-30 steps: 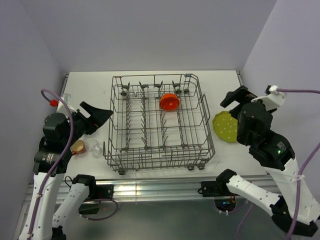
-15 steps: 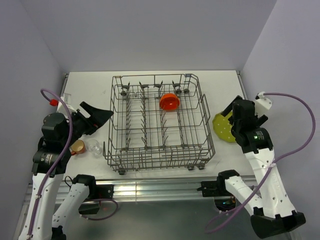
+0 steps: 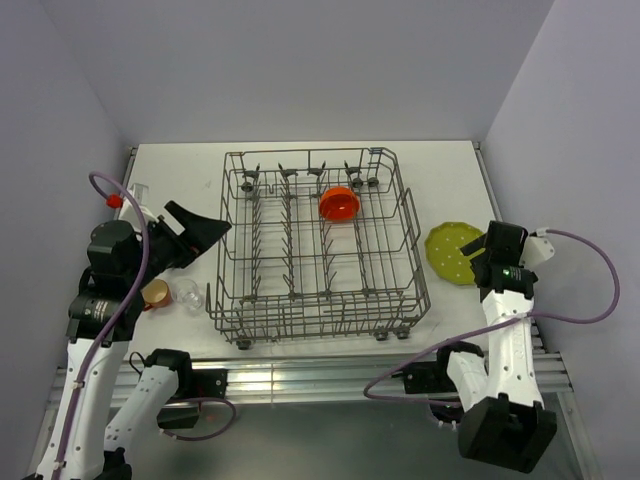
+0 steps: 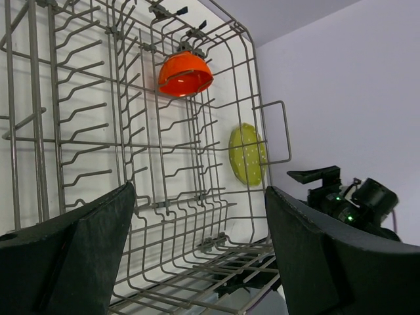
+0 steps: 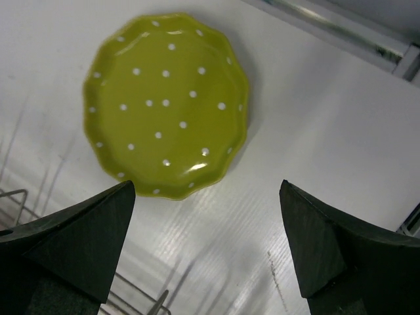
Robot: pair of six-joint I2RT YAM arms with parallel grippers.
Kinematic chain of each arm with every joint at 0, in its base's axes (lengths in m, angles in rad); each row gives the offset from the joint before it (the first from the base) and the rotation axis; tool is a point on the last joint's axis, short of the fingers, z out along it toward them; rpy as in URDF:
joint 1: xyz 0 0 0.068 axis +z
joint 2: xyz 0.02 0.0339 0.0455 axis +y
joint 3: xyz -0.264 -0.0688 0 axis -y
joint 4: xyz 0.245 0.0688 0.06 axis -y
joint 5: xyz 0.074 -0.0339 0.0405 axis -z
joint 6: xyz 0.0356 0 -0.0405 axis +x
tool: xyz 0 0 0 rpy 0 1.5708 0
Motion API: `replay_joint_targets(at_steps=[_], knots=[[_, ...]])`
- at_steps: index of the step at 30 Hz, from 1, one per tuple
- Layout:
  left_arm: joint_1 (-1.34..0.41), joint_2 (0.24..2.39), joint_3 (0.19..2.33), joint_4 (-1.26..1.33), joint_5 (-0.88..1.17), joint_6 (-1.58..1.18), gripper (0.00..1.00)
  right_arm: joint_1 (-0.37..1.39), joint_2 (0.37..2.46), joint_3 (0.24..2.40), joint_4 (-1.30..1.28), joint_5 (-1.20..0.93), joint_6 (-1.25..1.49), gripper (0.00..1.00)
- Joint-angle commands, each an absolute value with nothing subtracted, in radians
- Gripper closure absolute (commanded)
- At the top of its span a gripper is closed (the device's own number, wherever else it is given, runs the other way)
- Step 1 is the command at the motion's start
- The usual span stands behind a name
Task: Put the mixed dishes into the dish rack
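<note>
My right gripper's open fingers are above the plate's near rim [image 3: 473, 279] [image 5: 243, 133] and need to lower astride it next, because that rim is clear of the rack wires.
The dish rack [image 3: 415, 243], a grey wire basket, stands mid-table with an orange bowl [image 3: 339, 203] on edge among its far tines. A yellow-green scalloped plate [image 3: 450, 250] lies flat on the table right of the rack. My right gripper [image 3: 480, 252] hovers open over the plate's near right edge; in the right wrist view the plate [image 5: 167, 105] lies just beyond the empty right gripper [image 5: 207, 184]. My left gripper [image 3: 205, 225] hangs open and empty at the rack's left side, facing across the rack [image 4: 287, 131] toward the bowl [image 4: 185, 74]. A small orange cup [image 3: 155, 293] and a clear glass [image 3: 186, 294] stand under the left arm.
The table's white surface [image 3: 450, 175] ends at a metal rail [image 3: 320, 375] along the near edge. Purple-grey walls close in at the back and both sides. A rack wire [image 5: 13, 193] shows at the lower left of the right wrist view.
The right arm has swung down and outward, bringing its open gripper low beside the plate. The left arm has shifted only slightly and stays open.
</note>
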State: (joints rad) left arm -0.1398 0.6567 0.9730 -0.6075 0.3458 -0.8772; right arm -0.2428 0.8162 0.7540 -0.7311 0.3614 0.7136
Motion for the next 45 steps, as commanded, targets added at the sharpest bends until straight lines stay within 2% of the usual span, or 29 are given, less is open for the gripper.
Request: replay_joint_targets(at_steps=[1, 11, 20, 32, 45], knots=[[-0.137, 0.667, 0.988, -0.552, 0.391, -0.865, 0.13, -0.299, 0.828, 0.697, -0.651, 0.273, 0.782, 0.02], [-0.137, 0.713, 1.0, -0.571, 0.413, -0.847, 0.13, -0.365, 0.822, 0.556, -0.523, 0.242, 0.844, 0.08], [-0.137, 0.726, 1.014, -0.584, 0.41, -0.83, 0.13, -0.407, 0.971, 0.489, -0.353, 0.19, 0.856, 0.13], [-0.137, 0.767, 1.0, -0.554, 0.42, -0.825, 0.14, -0.417, 1.144, 0.471, -0.226, 0.186, 0.864, 0.19], [-0.137, 0.778, 0.951, -0.508, 0.433, -0.831, 0.14, -0.419, 1.215, 0.482, -0.175, 0.196, 0.856, 0.22]])
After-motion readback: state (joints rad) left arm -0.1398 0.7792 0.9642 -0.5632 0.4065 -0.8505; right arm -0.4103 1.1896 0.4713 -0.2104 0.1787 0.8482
